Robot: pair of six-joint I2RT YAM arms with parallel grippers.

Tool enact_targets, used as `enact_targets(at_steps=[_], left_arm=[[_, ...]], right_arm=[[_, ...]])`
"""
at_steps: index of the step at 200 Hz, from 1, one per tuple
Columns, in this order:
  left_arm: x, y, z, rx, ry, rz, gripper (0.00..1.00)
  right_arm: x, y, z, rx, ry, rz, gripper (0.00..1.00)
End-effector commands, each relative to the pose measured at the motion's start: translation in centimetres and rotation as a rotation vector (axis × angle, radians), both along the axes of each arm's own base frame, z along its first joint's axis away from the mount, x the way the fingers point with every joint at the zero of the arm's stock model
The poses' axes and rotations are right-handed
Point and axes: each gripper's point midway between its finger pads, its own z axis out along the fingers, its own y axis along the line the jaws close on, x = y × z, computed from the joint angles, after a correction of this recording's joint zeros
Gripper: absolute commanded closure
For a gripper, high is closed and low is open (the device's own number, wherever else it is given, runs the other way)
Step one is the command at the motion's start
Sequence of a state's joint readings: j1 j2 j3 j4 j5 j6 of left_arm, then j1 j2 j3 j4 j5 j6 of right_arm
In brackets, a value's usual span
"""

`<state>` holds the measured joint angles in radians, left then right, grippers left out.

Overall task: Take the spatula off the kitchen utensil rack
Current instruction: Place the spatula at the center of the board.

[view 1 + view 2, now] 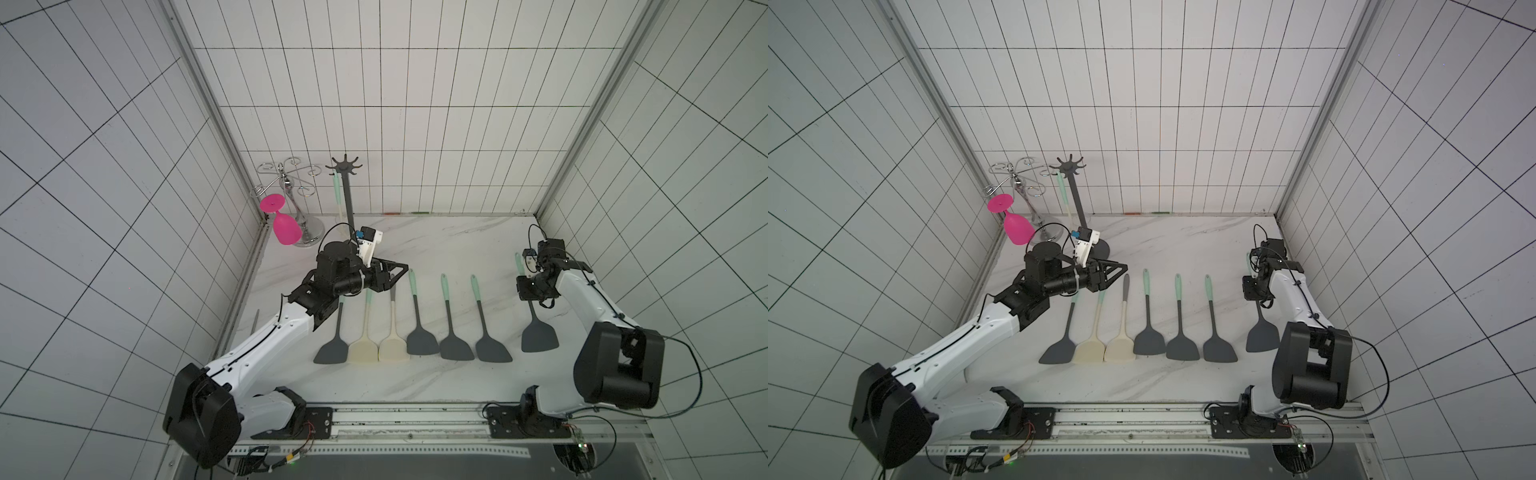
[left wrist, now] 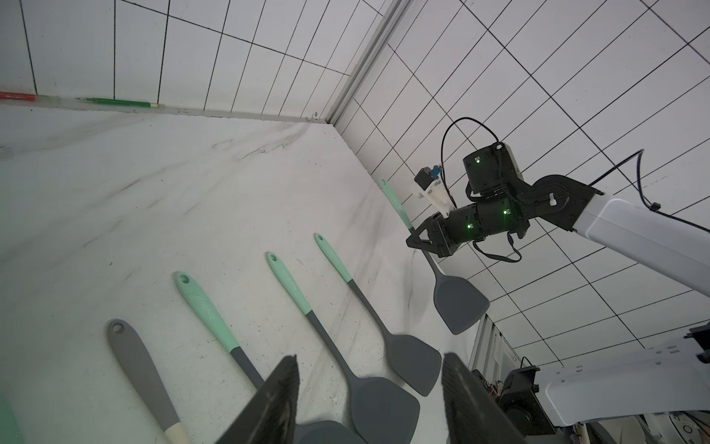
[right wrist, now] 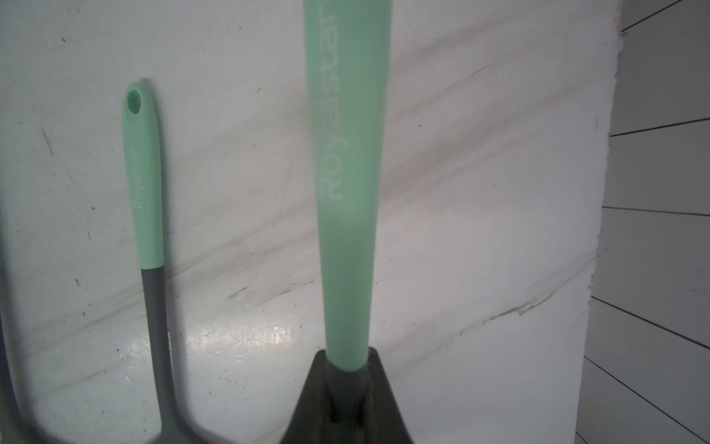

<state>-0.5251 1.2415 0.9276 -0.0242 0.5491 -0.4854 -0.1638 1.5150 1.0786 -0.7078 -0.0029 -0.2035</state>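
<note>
I should lower my right gripper toward the row of spatulas and let go of the one it is holding on the bare tabletop [image 1: 509, 313] [image 3: 277, 325] beside the row's end, where there is open space.
The kitchen utensil rack [image 1: 348, 195] [image 1: 1073, 191], a dark grey pole topped by a ring of hooks, stands at the back left. A spatula [image 1: 336, 187] [image 1: 1062, 189] with a mint handle and a cream lower part hangs from one hook. My left gripper [image 1: 395, 272] [image 1: 1119, 270] [image 2: 369, 384] is open and empty, in front of the rack's base, over the handle ends of a row of spatulas. My right gripper [image 1: 524, 286] [image 2: 417, 240] [image 3: 347, 369] is shut on the neck of a mint-handled, dark grey spatula [image 1: 539, 334] [image 2: 457, 303] [image 3: 345, 153] near the right wall.
Several spatulas [image 1: 423, 340] [image 2: 292, 284] lie side by side mid-table, blades toward the front. A chrome curly-wire holder [image 1: 291, 174] with a pink glass [image 1: 286, 228] stands left of the rack. A green pen [image 2: 115, 102] and a red pen [image 2: 15, 96] lie along the back wall.
</note>
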Motion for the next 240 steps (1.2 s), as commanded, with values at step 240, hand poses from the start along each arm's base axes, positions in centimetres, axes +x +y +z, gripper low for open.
enact_targets(at_steps=[240], left_arm=[[0.0, -0.6, -1.4, 0.019, 0.031, -0.017, 0.43]], right_arm=[[-1.3, 2.9, -8.1, 0.153, 0.208, -0.008, 0.79]])
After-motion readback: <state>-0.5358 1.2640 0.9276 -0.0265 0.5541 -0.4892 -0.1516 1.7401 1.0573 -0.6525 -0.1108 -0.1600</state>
